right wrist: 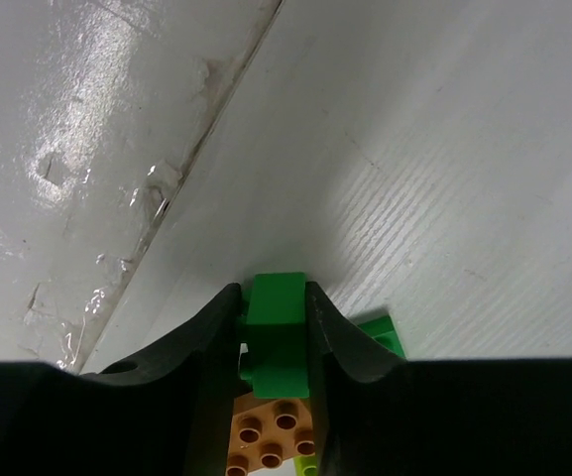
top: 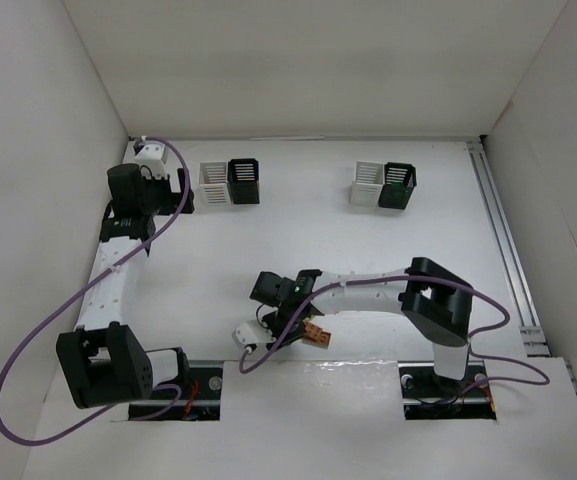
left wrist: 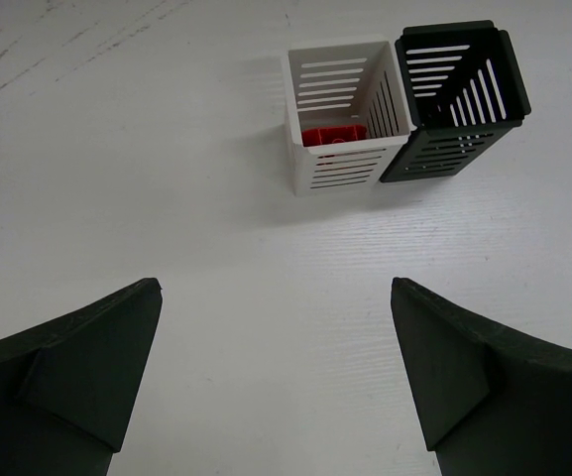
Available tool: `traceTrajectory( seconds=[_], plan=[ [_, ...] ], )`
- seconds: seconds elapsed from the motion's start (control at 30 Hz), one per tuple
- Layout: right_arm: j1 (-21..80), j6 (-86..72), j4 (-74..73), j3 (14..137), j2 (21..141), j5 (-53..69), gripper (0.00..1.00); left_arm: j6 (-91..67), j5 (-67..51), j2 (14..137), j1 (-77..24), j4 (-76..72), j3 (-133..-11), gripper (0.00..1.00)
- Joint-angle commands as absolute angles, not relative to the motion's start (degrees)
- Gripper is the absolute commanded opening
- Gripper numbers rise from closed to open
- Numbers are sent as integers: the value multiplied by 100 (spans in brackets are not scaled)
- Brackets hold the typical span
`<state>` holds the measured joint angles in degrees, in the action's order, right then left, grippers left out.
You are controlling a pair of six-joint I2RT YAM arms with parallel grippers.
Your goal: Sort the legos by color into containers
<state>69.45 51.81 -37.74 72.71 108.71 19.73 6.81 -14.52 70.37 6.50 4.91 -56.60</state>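
The robot will bring its right gripper up, outward and to the right in the top view, over the black bin [top: 396, 185], to let go of its green lego, because green shows inside the bin.
My right gripper [right wrist: 275, 297] is shut on a green lego [right wrist: 278, 337], low over the table near the front edge. Under it lie an orange lego [right wrist: 266, 436], another green lego [right wrist: 381, 333] and a yellow-green sliver [right wrist: 308, 466]. From above, the right gripper [top: 284, 322] sits beside the orange lego [top: 315, 332]. My left gripper [left wrist: 276, 288] is open and empty, facing the left white bin [left wrist: 335, 171], which holds a red lego [left wrist: 333, 135], and its black neighbour [left wrist: 446, 154].
The left bin pair, white [top: 212, 184] and black [top: 244, 181], and the right pair, white [top: 367, 183] and black [top: 398, 186], stand at the back. A taped seam [right wrist: 181, 178] runs along the front. A rail [top: 503, 240] lines the right edge. White walls enclose the table.
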Motion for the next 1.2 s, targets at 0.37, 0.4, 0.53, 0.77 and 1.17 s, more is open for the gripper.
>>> traceTrajectory(
  seconds=[0.37,0.4,0.53,0.77,1.17],
  plan=[
    [6198,3940,-3682,8269,9687,1740,11,888,-1802,6496,694,-18,-5309,100],
    [6005,3798,-3683,8401,9686,1853,9,888,-1854,6391,694,-157,-5309,100],
    [4758,3069,-3753,8885,9545,2196,4,888,-1854,6477,694,-220,-5413,100],
    [2051,2102,-3560,9798,10062,2602,4,861,-1293,7022,369,97,-6064,100],
    [70,968,-3507,11249,11469,2435,4,800,-1230,7462,264,-9,-6390,100]
  ],
)
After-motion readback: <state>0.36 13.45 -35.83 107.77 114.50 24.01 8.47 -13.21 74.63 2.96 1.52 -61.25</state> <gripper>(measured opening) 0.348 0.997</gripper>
